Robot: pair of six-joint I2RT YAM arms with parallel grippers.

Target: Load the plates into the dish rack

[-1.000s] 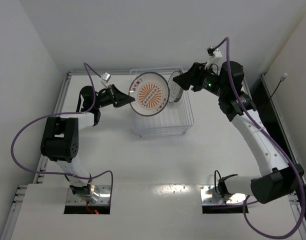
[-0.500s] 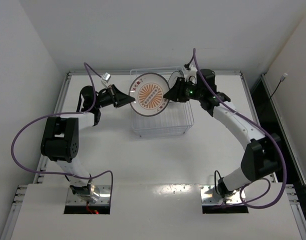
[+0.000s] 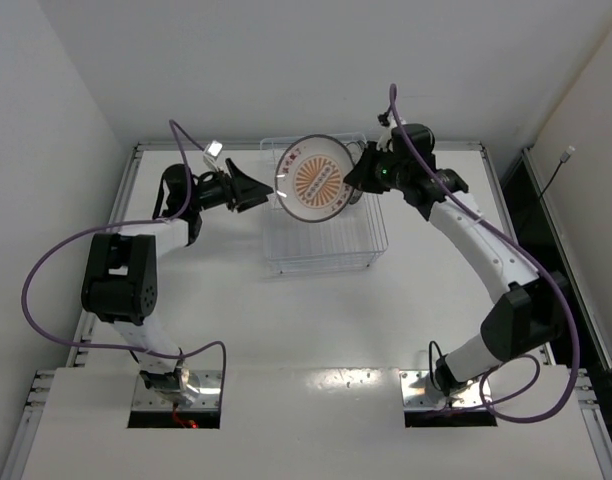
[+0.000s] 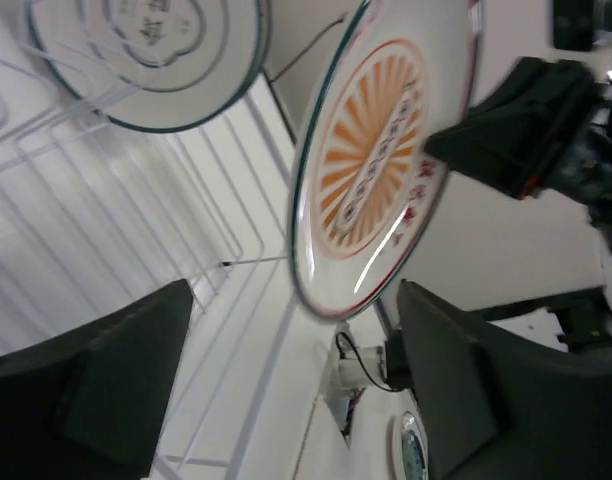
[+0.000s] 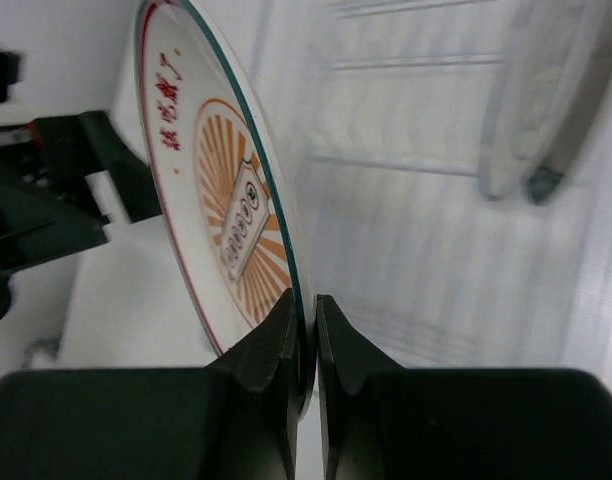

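The plate in my right gripper still hangs slanted across the dish rack's wires (image 5: 448,125). I should next turn my right gripper, lower the plate into them beside the standing plate, and then release it.
The plate with the orange sunburst centre (image 3: 319,178) (image 4: 376,170) (image 5: 226,210) hangs tilted on edge over the back of the dish rack (image 3: 326,250). My right gripper (image 3: 358,178) (image 5: 314,310) is shut on its right rim, one finger on each face. My left gripper (image 3: 260,190) (image 4: 294,300) stands open just left of the plate, its fingers wide apart and off the rim. A second plate with a grey rim and a central emblem (image 4: 146,50) (image 5: 541,100) stands upright in the rack behind.
The rack's wire tines (image 5: 416,170) run below and beside the held plate. The rack sits at the table's back middle, close to the rear wall (image 3: 286,80). Purple cables (image 3: 46,270) loop from both arms.
My left gripper has opened and let go of the sunburst plate. The right gripper has shut on the plate's rim, and the plate has shifted a little to the right.
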